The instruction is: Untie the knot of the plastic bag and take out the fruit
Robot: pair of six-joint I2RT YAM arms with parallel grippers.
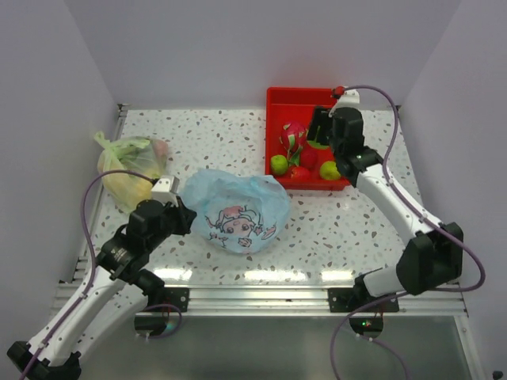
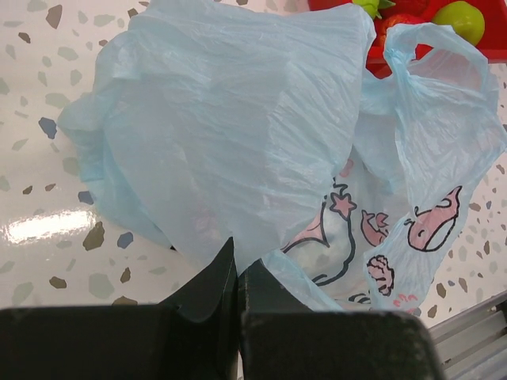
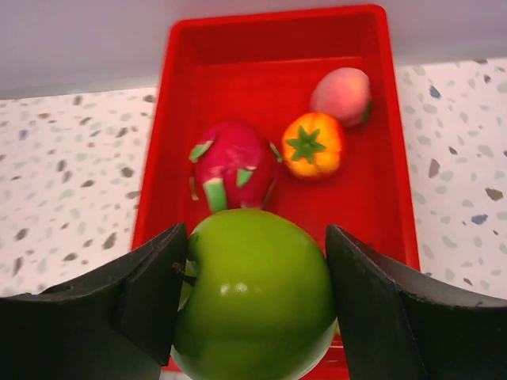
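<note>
My right gripper should next go down to the bare bottom of the tray beside the orange fruit and let go of the green round fruit there, because that spot is below.
The light blue plastic bag (image 1: 238, 210) (image 2: 238, 119) lies crumpled at the table's middle, cartoon print facing up. My left gripper (image 1: 187, 215) (image 2: 237, 267) is shut on its near edge. One handle loop (image 2: 396, 55) hangs loose; the knot does not show. My right gripper (image 1: 321, 136) (image 3: 257, 237) is over the red tray (image 1: 285, 99) (image 3: 261, 79), shut on a green round fruit (image 3: 257, 293). In the tray lie a pink dragon fruit (image 1: 293, 138) (image 3: 234, 162), an orange fruit (image 3: 311, 145), a peach (image 3: 341, 91) and two green fruits (image 1: 279, 164) (image 1: 329, 169).
A yellow-green bag (image 1: 131, 166) with yellow fruit inside sits at the far left, just beyond my left arm. White walls close in the table on three sides. A metal rail (image 1: 253, 297) runs along the near edge.
</note>
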